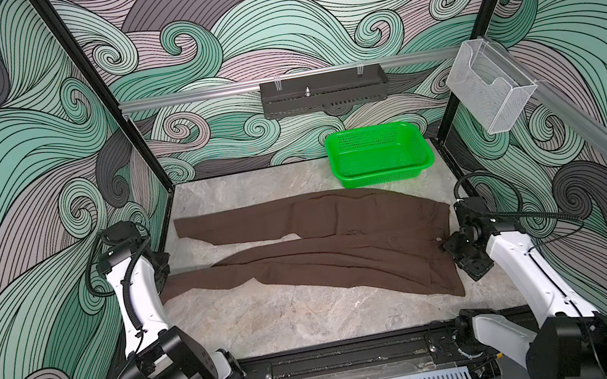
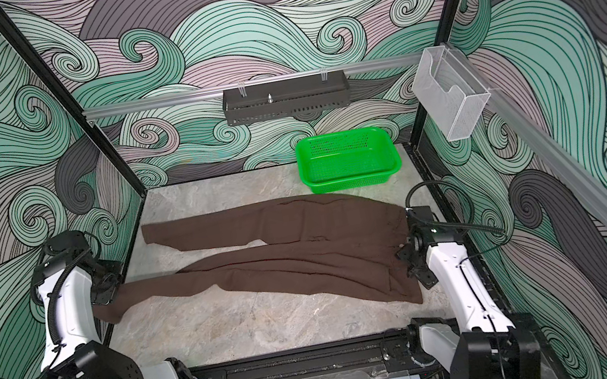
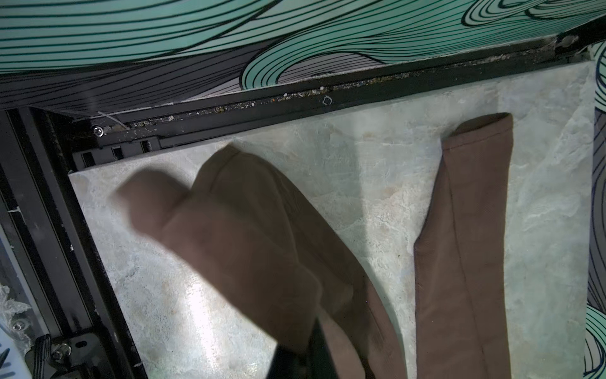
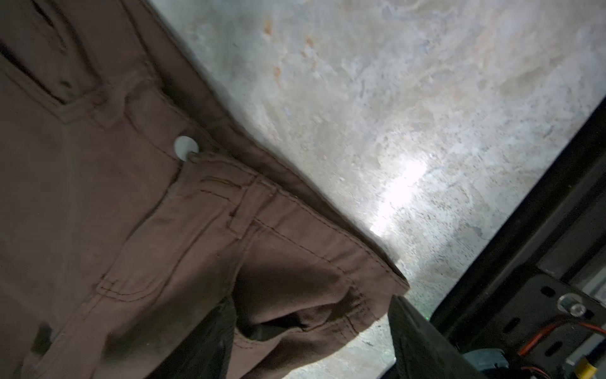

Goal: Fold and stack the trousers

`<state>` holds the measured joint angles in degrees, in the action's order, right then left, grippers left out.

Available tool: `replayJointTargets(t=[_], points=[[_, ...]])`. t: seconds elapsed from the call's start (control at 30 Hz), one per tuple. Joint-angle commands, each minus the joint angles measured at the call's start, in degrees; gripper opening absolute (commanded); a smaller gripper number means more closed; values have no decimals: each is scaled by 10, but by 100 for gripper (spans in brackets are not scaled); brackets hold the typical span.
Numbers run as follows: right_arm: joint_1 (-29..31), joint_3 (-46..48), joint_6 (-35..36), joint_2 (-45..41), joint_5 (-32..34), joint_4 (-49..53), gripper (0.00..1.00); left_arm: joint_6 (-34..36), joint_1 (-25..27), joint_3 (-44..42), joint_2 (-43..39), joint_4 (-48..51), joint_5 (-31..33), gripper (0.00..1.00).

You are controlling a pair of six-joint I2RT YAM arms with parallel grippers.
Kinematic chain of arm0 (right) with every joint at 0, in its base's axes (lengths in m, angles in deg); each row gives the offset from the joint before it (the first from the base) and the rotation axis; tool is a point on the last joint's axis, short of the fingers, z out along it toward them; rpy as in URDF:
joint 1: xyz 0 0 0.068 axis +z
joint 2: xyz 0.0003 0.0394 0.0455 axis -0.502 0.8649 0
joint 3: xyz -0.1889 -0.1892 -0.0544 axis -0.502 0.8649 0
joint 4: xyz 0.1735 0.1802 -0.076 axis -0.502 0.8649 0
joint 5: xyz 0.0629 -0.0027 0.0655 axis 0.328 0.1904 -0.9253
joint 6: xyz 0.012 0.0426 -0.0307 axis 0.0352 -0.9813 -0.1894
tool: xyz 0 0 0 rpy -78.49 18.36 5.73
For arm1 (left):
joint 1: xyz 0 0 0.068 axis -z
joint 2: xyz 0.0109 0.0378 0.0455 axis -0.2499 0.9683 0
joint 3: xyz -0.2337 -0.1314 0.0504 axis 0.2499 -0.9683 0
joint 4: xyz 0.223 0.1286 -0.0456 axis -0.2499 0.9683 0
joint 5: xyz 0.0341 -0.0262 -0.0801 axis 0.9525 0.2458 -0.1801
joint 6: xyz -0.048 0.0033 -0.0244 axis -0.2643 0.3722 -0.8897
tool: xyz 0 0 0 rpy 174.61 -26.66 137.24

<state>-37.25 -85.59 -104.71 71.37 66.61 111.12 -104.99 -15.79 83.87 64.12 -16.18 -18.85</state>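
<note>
I need to move my right gripper back and down next, onto the waistband's near corner [image 1: 457, 289] [image 4: 382, 291], because that corner lies loose and the near leg's hem is already held.
The dark brown trousers [image 1: 326, 254] [image 2: 283, 253] lie spread on the marble table, waist to the right and both legs running left. My left gripper [image 1: 164, 280] [image 2: 109, 294] sits at the table's left edge. It is shut on the hem end of the near leg, which drapes from the jaws in the left wrist view [image 3: 308, 347]. The far leg [image 3: 465, 249] lies flat beside it. My right gripper [image 1: 452, 251] [image 2: 405, 261] is at the waistband. Its fingers stand wide apart with the waist's near corner [image 4: 328, 288] loose between them. A white button [image 4: 185, 147] shows on the waistband.
A bright green perforated basket [image 1: 384, 176] [image 2: 351, 183] stands at the back right, just behind the far leg. A black frame rail [image 1: 344, 356] runs along the table's front edge. Patterned walls close in the left, right and back sides.
</note>
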Motion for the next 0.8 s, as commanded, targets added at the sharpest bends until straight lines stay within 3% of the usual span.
replayJointTargets(t=[0.0,0.4,0.77], points=[[-3,9,-16,-30,16,48,74,20,-7,17,-1,0,-7,0],[-6,59,-56,-40,-120,44,59,35,-17,18,3,2,-34,0],[-3,126,-97,-6,-128,0,60,42,-27,28,10,8,-47,0]])
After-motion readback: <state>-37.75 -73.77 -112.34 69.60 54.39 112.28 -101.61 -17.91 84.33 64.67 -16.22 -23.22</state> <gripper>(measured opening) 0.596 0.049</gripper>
